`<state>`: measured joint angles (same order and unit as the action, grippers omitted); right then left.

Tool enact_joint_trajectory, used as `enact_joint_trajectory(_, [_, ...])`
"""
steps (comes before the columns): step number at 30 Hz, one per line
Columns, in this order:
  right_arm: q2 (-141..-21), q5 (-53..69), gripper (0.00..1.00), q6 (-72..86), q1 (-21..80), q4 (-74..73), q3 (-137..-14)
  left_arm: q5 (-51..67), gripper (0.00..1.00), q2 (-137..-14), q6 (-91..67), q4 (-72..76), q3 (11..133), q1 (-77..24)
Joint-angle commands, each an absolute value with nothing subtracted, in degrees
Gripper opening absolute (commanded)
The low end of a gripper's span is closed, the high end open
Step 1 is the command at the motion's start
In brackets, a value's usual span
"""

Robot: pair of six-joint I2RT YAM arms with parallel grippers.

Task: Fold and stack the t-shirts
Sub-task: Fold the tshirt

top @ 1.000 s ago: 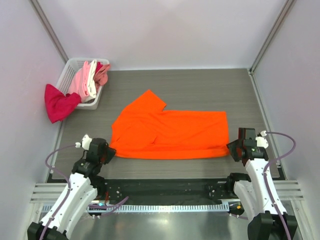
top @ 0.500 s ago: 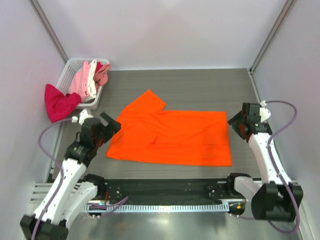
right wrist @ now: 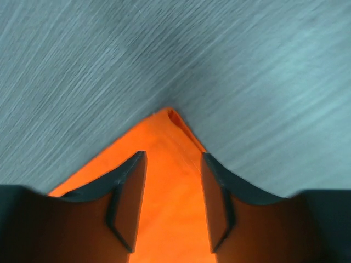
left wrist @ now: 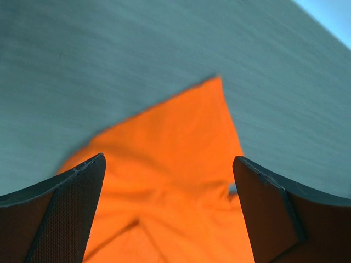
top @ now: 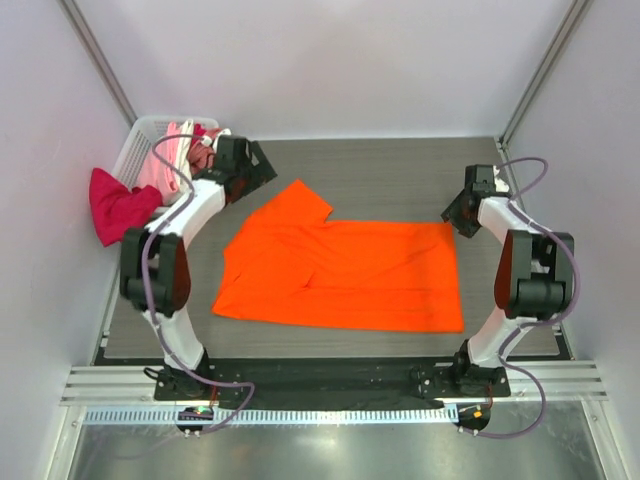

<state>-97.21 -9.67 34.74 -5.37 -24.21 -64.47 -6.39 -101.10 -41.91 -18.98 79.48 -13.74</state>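
The shirt's orange tip lies flat just beyond the open fingers of my right gripper, so that gripper will go outward and down toward the table and close on the shirt's far corner (top: 447,227) (right wrist: 170,129).
A bright orange t-shirt (top: 340,270) lies spread on the dark table, its left sleeve pointing to the far side. My left gripper (top: 262,172) hangs open just beyond that sleeve; in the left wrist view its fingers (left wrist: 66,211) stand wide apart over the orange sleeve (left wrist: 170,142), touching nothing. My right gripper (top: 456,216) sits at the shirt's far right corner. In the right wrist view its jaws are parted, just short of the orange corner's tip without pinching it. A deep magenta-red t-shirt (top: 115,205) hangs over the basket's side.
A white mesh basket (top: 140,128) stands at the far left corner with pink and white t-shirts (top: 168,160) in it, close behind my left arm. Grey walls close in the table on three sides.
Both arms have swung from the shirt's near corners to its far side. The left gripper has opened wide. The shirt's near edge now lies flat, closer to the front.
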Motion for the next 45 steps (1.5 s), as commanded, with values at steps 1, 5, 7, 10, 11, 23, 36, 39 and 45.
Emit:
enact_joint_trajectory(1, [-100.8, -7.8, 0.57, 33.1, -5.4, -20.4, -67.6, -2.7, 0.97, -109.1, -40.3, -19.4, 89.3, -11.3])
enact_joint_trajectory(5, [-103.8, -10.1, 0.6, 33.3, -4.8, -18.2, -68.1, -2.2, 0.97, -117.9, -42.1, -20.7, 96.5, -11.0])
enact_joint_trajectory(7, [-105.3, -9.2, 0.57, 33.2, -4.8, -17.3, -68.6, -1.4, 0.97, -121.5, -43.2, -20.7, 98.7, -10.9])
enact_joint_trajectory(10, [-108.0, -7.7, 0.48, 33.4, -4.4, -16.8, -69.3, 1.7, 0.96, -124.0, -43.6, -19.3, 101.1, -10.9])
enact_joint_trajectory(11, [-108.5, -7.5, 0.46, 33.4, -4.2, -16.7, -69.4, 2.3, 0.96, -124.4, -43.7, -18.6, 101.1, -10.9])
enact_joint_trajectory(23, [-110.0, -10.9, 0.01, 34.1, -3.0, -16.7, -70.2, 6.0, 0.93, -131.9, -41.0, -19.9, 108.1, -10.5])
enact_joint_trajectory(36, [-109.2, -11.4, 0.01, 35.2, -3.0, -16.2, -68.8, 17.1, 0.84, -138.1, -39.6, -23.5, 113.8, -10.7])
enact_joint_trajectory(39, [-108.9, -11.0, 0.01, 35.2, -3.1, -16.0, -68.6, 19.0, 0.74, -141.9, -37.5, -29.5, 119.0, -11.3])
enact_joint_trajectory(45, [-108.7, -10.7, 0.01, 35.1, -3.3, -15.9, -68.3, 18.8, 0.51, -144.7, -35.1, -35.5, 124.5, -12.6])
